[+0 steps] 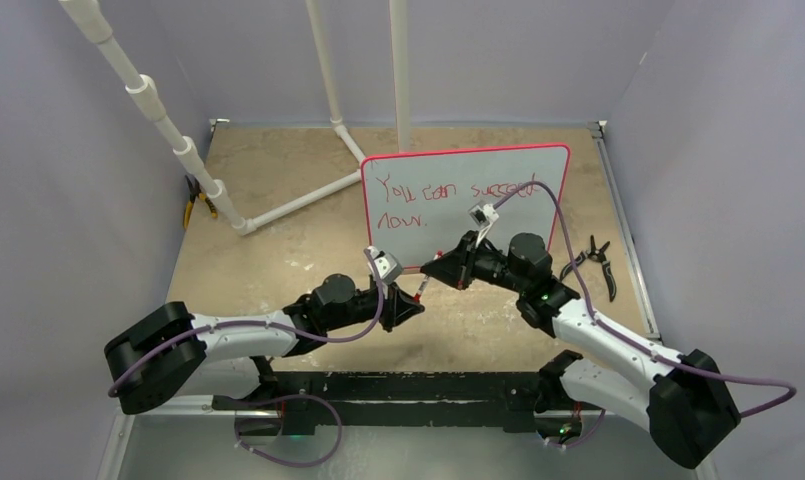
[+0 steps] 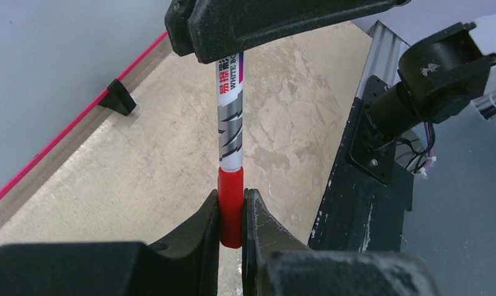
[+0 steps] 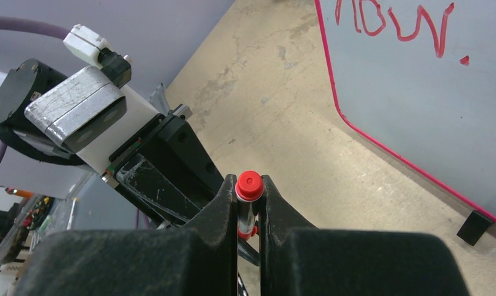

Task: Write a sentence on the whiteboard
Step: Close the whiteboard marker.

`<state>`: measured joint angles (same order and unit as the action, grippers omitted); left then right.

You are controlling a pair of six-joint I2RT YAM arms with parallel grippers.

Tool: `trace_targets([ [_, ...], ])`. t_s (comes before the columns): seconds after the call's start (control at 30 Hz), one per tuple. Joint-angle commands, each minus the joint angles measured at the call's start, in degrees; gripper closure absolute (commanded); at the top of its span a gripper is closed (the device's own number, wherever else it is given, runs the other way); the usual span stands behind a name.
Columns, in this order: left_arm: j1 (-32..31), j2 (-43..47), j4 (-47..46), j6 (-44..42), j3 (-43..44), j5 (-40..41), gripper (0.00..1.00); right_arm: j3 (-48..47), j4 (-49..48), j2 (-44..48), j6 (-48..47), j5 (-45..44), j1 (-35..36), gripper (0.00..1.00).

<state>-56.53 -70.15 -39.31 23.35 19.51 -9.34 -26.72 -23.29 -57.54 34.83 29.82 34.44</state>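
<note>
The sentence (image 1: pixel 448 195) is complete. My right gripper should next move down and let go of the marker on the bare tabletop below it, in front of the board.
The whiteboard (image 1: pixel 498 200) stands upright at the table's back middle, with a red-pink frame. The sentence (image 1: pixel 448 195) in red reads "You can succeed now."; its word "now." shows in the right wrist view (image 3: pixel 393 24). A white-bodied marker (image 2: pixel 230 123) with a red cap (image 2: pixel 231 209) spans between both grippers, just in front of the board's lower left corner. My left gripper (image 1: pixel 416 300) (image 2: pixel 231 196) is shut on the red cap. My right gripper (image 1: pixel 436 270) (image 3: pixel 249 184) is shut on the marker's body near its red rear end (image 3: pixel 249 185).
A white pipe frame (image 1: pixel 178 140) runs along the back left. A yellow-handled tool (image 1: pixel 193 208) lies at the left edge, and black pliers (image 1: pixel 600 262) lie right of the board. The board's black foot (image 2: pixel 121 97) rests on the table. A black rail (image 1: pixel 408 388) spans the near edge.
</note>
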Motion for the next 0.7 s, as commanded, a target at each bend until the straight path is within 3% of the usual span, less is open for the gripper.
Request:
trace_targets([
  [0.0,1.63,2.23,-5.06,-2.15,3.25,-1.68,1.00,2.25,5.52,2.05,-2.22,4.99,0.46,1.00],
  [0.67,3.09,7.06,-0.60,-7.02,6.78,-10.13,1.00,3.63,11.33,2.02,-4.23,10.20,0.87,1.00],
])
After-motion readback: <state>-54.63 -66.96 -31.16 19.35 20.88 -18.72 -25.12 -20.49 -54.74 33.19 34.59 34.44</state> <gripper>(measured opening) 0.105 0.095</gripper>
